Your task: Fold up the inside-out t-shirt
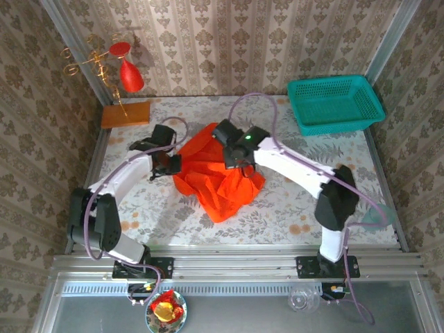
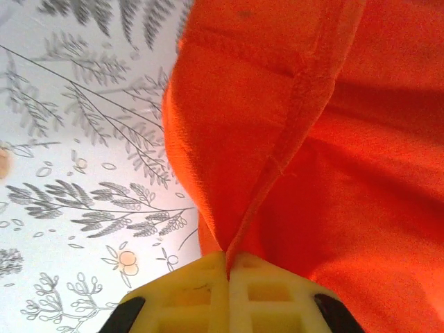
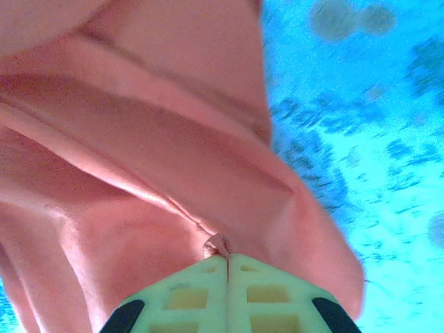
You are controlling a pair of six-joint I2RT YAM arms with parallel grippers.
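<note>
The t-shirt (image 1: 215, 173) lies bunched between my grippers. So the right gripper pulls toward the teal basket (image 1: 336, 105) next, away from the left gripper, but the cloth will slip out of its closed fingers.
The orange-red t-shirt (image 1: 215, 173) lies bunched and wrinkled in the middle of the flowered table, seams showing outward. My left gripper (image 1: 168, 165) is at its left edge, shut on a pinch of cloth along a stitched seam (image 2: 291, 139); its yellow fingers (image 2: 201, 291) meet with fabric between them. My right gripper (image 1: 232, 158) is over the shirt's upper middle, shut on a small fold of the t-shirt (image 3: 173, 173), which looks pale pink in that tinted view. A nub of cloth pokes out between its fingertips (image 3: 260, 291).
A teal basket (image 1: 335, 103) stands at the back right. A flat orange-brown wooden block (image 1: 125, 114) and a red ornament (image 1: 130, 73) on a gold stand sit at the back left. The tablecloth (image 1: 298, 201) spreads bare to the front and right of the shirt.
</note>
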